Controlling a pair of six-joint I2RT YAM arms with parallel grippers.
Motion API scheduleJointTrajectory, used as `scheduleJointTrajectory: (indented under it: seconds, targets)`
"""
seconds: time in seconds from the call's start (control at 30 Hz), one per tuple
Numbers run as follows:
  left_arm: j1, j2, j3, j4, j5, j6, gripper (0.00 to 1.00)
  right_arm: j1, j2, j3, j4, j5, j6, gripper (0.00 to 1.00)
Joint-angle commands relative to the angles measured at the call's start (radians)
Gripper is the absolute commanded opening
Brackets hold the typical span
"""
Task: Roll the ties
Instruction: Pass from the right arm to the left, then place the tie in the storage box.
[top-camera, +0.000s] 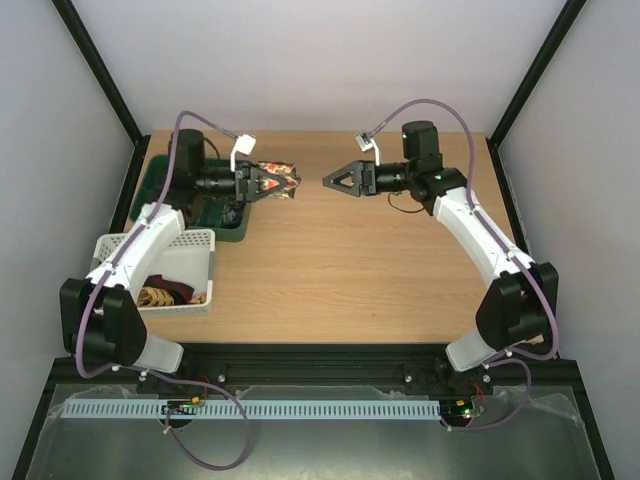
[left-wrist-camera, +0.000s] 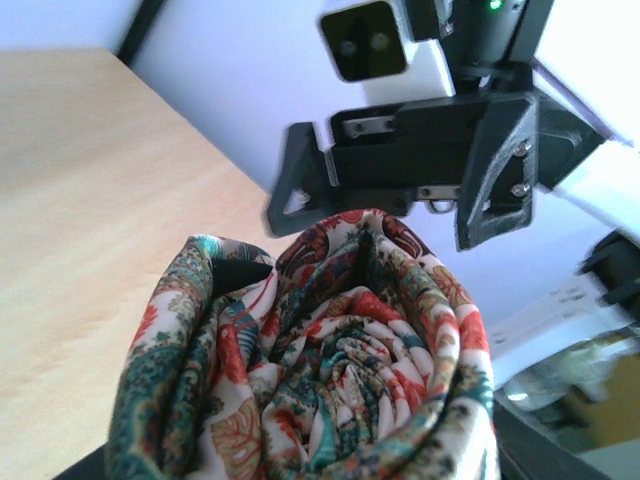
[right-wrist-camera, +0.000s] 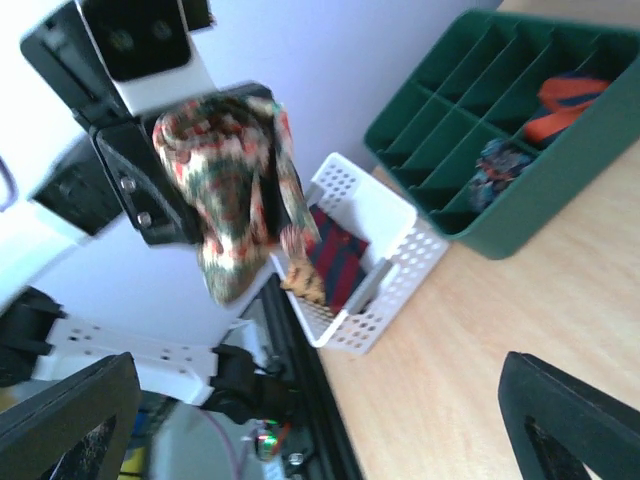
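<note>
The tray's empty section by the dark roll (top-camera: 208, 214) is below my left gripper, to its left in the top view, so I swing there next, tilt down and release.
My left gripper (top-camera: 268, 182) is shut on a rolled floral-patterned tie (top-camera: 277, 180) and holds it above the table, beside the green tray. In the left wrist view the coil (left-wrist-camera: 340, 370) fills the foreground and hides the fingers. In the right wrist view the same tie (right-wrist-camera: 232, 185) hangs from the left gripper. My right gripper (top-camera: 330, 180) is open and empty, facing the left one across a small gap; it also shows in the left wrist view (left-wrist-camera: 400, 165). Gold-patterned (top-camera: 155, 296) and maroon (top-camera: 180, 291) ties lie in the white basket.
A green divided tray (top-camera: 232, 228) stands at the back left; the right wrist view shows an orange-red roll (right-wrist-camera: 560, 105) and a dark patterned roll (right-wrist-camera: 495, 165) in its compartments. A white perforated basket (top-camera: 195, 240) sits in front of it. Black frame posts stand at the corners.
</note>
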Motion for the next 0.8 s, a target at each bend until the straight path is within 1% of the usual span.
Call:
scheduleJointTrajectory:
  seconds: [0.0, 0.07, 0.1, 0.17, 0.2, 0.27, 0.33, 0.47, 0.53, 0.63, 0.77]
  targets:
    - [0.118, 0.047, 0.201, -0.616, 0.03, 0.592, 0.15, -0.018, -0.07, 0.041, -0.095, 0.108, -0.152, 0.99]
    - [0.191, 0.125, 0.336, -0.91, -0.008, 0.883, 0.14, -0.027, -0.076, 0.049, -0.121, 0.166, -0.17, 0.99]
    - [0.231, 0.168, 0.398, -1.044, -0.041, 1.065, 0.14, -0.032, -0.08, 0.056, -0.14, 0.199, -0.179, 0.99]
    - [0.278, 0.252, 0.552, -1.267, -0.145, 1.31, 0.13, -0.041, -0.088, 0.066, -0.173, 0.247, -0.221, 0.99]
    - [0.302, 0.287, 0.584, -1.36, -0.186, 1.415, 0.12, -0.047, -0.094, 0.066, -0.183, 0.266, -0.244, 0.99]
    - [0.358, 0.318, 0.636, -1.39, -0.266, 1.505, 0.11, -0.057, -0.099, 0.069, -0.198, 0.276, -0.274, 0.99]
    - [0.407, 0.328, 0.657, -1.389, -0.333, 1.647, 0.11, -0.067, -0.094, 0.078, -0.223, 0.271, -0.296, 0.99]
    - [0.414, 0.374, 0.705, -1.387, -0.549, 1.895, 0.09, -0.075, -0.083, 0.083, -0.271, 0.27, -0.336, 0.99]
    - [0.413, 0.409, 0.728, -1.387, -0.632, 1.97, 0.09, -0.075, -0.079, 0.08, -0.282, 0.272, -0.34, 0.99]
    - [0.408, 0.457, 0.734, -1.376, -0.717, 2.067, 0.09, -0.077, -0.069, 0.074, -0.294, 0.287, -0.335, 0.99]
    - [0.382, 0.499, 0.725, -1.312, -0.797, 2.124, 0.09, -0.083, -0.067, 0.049, -0.284, 0.289, -0.325, 0.99]
